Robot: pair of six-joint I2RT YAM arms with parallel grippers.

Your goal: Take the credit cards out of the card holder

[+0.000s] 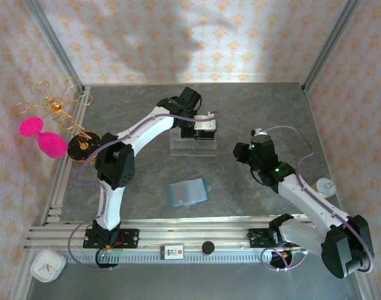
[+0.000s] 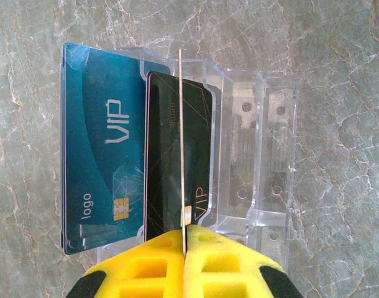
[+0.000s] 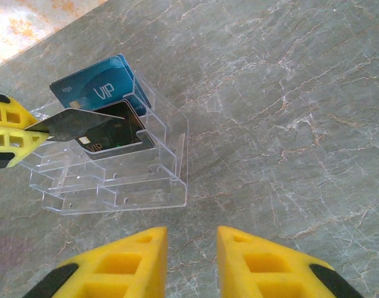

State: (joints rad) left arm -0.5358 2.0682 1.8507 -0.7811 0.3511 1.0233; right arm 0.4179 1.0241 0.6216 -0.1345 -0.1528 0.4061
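Note:
Next, my left gripper lowers the thin card into the black VIP card's level below it before letting go, as the thin card still hovers above.
The card holder, a teal wallet showing pale blue-grey lining, lies flat on the table in front of the arms. Neither gripper touches it. My left gripper is shut on a thin card, seen edge-on, over the clear acrylic stand. A teal VIP card and a black VIP card stand in the stand's back tiers. In the right wrist view the held card looks dark grey and hovers above the black card. My right gripper is open and holds nothing, just right of the stand.
A gold wire ornament with pink pompoms and a black disc sit at the left wall. A white round object lies at the right edge. A metal rail runs along the front.

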